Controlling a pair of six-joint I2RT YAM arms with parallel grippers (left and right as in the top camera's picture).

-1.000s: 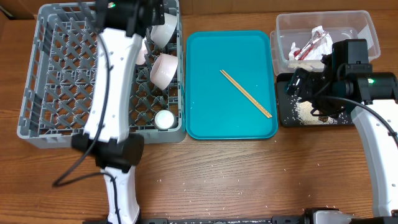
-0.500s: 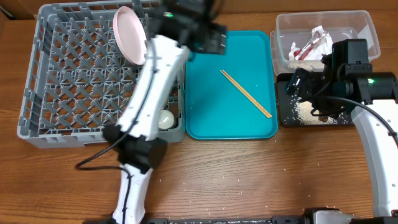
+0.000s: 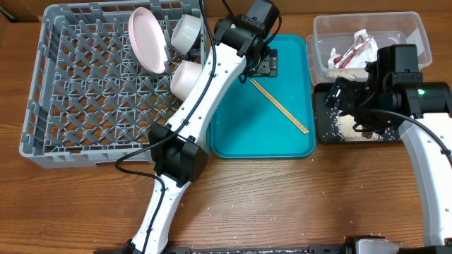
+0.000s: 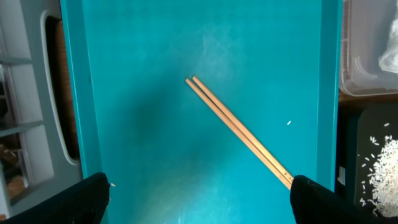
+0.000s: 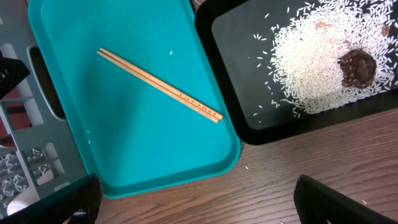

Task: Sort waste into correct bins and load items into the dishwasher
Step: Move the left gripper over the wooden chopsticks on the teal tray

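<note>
The chopsticks are on the teal tray, nearer the base than the left gripper's open fingers, so the left gripper will next go down and move back onto the chopsticks' middle (image 3: 280,106) (image 4: 255,145).
Two wooden chopsticks (image 3: 280,106) lie side by side on the teal tray (image 3: 240,134); they also show in the left wrist view (image 4: 239,130) and the right wrist view (image 5: 158,84). My left gripper (image 3: 263,65) hovers over the tray's far end, open and empty (image 4: 199,199). The grey dish rack (image 3: 70,106) holds a plate (image 3: 148,39) on edge and two bowls (image 3: 187,32) (image 3: 185,77); the cup is hidden by my left arm. The clear tub (image 3: 417,32) holds the wrapper (image 3: 353,51). The black tray (image 3: 325,134) holds rice (image 5: 323,68) and the brown lump (image 5: 356,67). My right gripper (image 3: 345,97) is open and empty (image 5: 196,199).
The teal tray sits between the rack and the two bins. Stray rice grains lie on the wooden table (image 3: 233,208) in front. My left arm stretches from the front edge across the rack's right side.
My left arm has swung right, from over the rack to over the teal tray. The plate now stands on edge in the rack. The right arm has not moved.
</note>
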